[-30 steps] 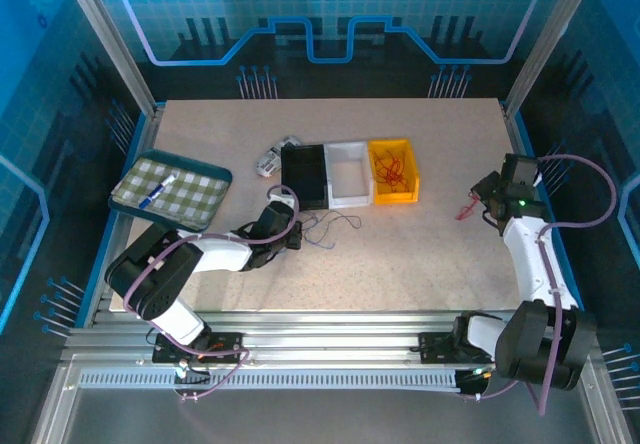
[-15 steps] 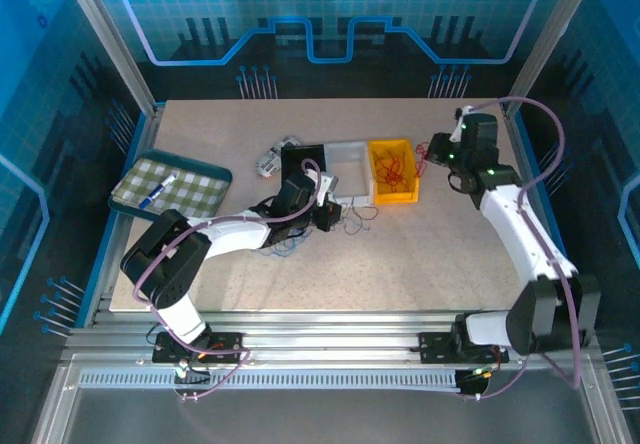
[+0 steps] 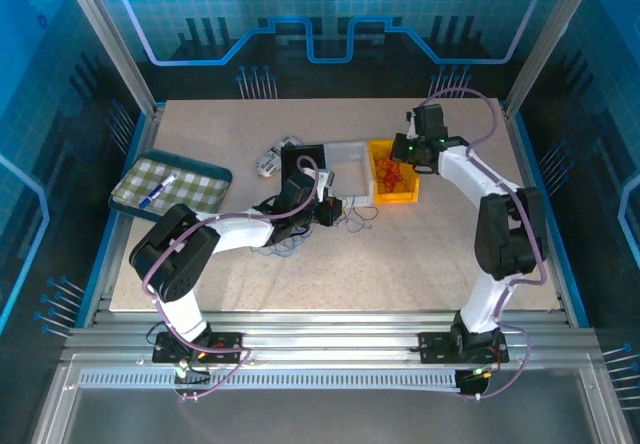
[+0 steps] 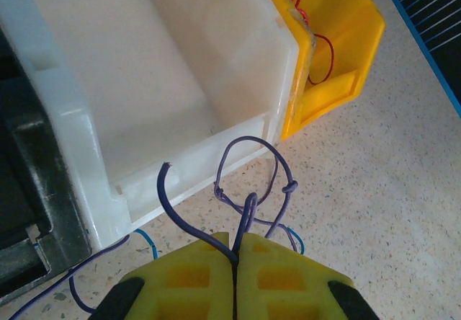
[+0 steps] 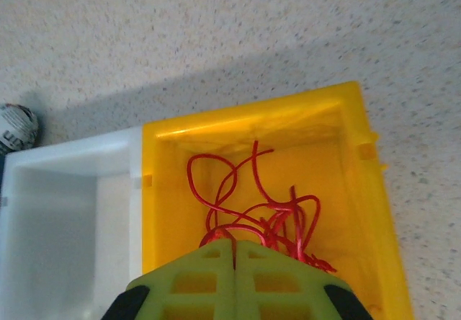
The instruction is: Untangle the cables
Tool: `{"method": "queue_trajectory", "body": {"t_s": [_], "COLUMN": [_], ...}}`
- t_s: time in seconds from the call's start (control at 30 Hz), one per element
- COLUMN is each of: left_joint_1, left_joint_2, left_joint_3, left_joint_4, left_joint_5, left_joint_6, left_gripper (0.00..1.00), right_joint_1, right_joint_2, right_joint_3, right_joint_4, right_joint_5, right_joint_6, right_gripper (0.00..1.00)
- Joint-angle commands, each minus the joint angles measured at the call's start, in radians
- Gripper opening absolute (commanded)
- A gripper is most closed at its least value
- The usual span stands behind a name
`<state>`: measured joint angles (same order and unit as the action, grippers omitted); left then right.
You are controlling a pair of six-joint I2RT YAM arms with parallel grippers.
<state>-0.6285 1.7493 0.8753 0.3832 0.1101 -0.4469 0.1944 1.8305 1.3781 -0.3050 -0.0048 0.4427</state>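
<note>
The red cable should go down into the yellow bin (image 3: 408,192), onto the bundle of red cables, and my right gripper needs to let go of it there, because this bin holds only red.
My left gripper (image 4: 236,250) is shut on a purple cable (image 4: 248,183), which loops and knots just in front of the white bin (image 4: 180,82). In the top view the left gripper (image 3: 330,211) sits at that bin's near edge, with purple and blue cables (image 3: 352,220) trailing on the table around it. A blue cable (image 4: 148,237) lies beside the fingers. My right gripper (image 5: 235,244) is shut on a red cable (image 5: 266,205), held above the yellow bin (image 5: 346,161) and its bundle of red cables. From above, the right gripper (image 3: 399,154) hangs over the yellow bin (image 3: 408,192).
A black bin (image 3: 303,167) stands left of the white bin (image 3: 350,154). A small grey-white object (image 3: 268,160) lies behind them. A green checked tray (image 3: 170,186) with a pen sits at the table's left edge.
The right arm swung from the table's right side over to the yellow bin, carrying the red cable. The left gripper moved right and away from the base, up to the white bin's front, pulling the purple cable.
</note>
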Motion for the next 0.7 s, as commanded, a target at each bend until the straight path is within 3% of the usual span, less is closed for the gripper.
{"method": "queue_trajectory", "body": {"t_s": [0.0,0.27,0.47,0.53,0.67], "left_joint_1": [0.006,0.006,0.006,0.007,0.006], "left_joint_2": [-0.014,-0.027,-0.031,-0.029,-0.022], "left_joint_3": [0.013,0.013,0.012,0.012,0.02], "left_joint_4": [0.007,-0.022,-0.025,-0.02,-0.012], "left_joint_5": [-0.028,-0.044,-0.048,-0.05,-0.048], "left_joint_6": [-0.012,0.003,0.007,0.004,0.004], "left_gripper": [0.0,0.0,0.0,0.0,0.0], "right_joint_1": [0.031,0.065,0.068,0.069,0.068], "right_joint_2": [0.059,0.177,0.129,0.101,0.036], "right_joint_3": [0.05,0.113,0.095,0.093,0.082], "right_joint_4": [-0.061,-0.171,-0.144,-0.127,-0.085], "right_joint_5": [0.029,0.143,0.143,0.136,0.128], "right_joint_6": [-0.03,-0.069,-0.07,-0.073,-0.075], "right_gripper": [0.03,0.03,0.06,0.11,0.31]}}
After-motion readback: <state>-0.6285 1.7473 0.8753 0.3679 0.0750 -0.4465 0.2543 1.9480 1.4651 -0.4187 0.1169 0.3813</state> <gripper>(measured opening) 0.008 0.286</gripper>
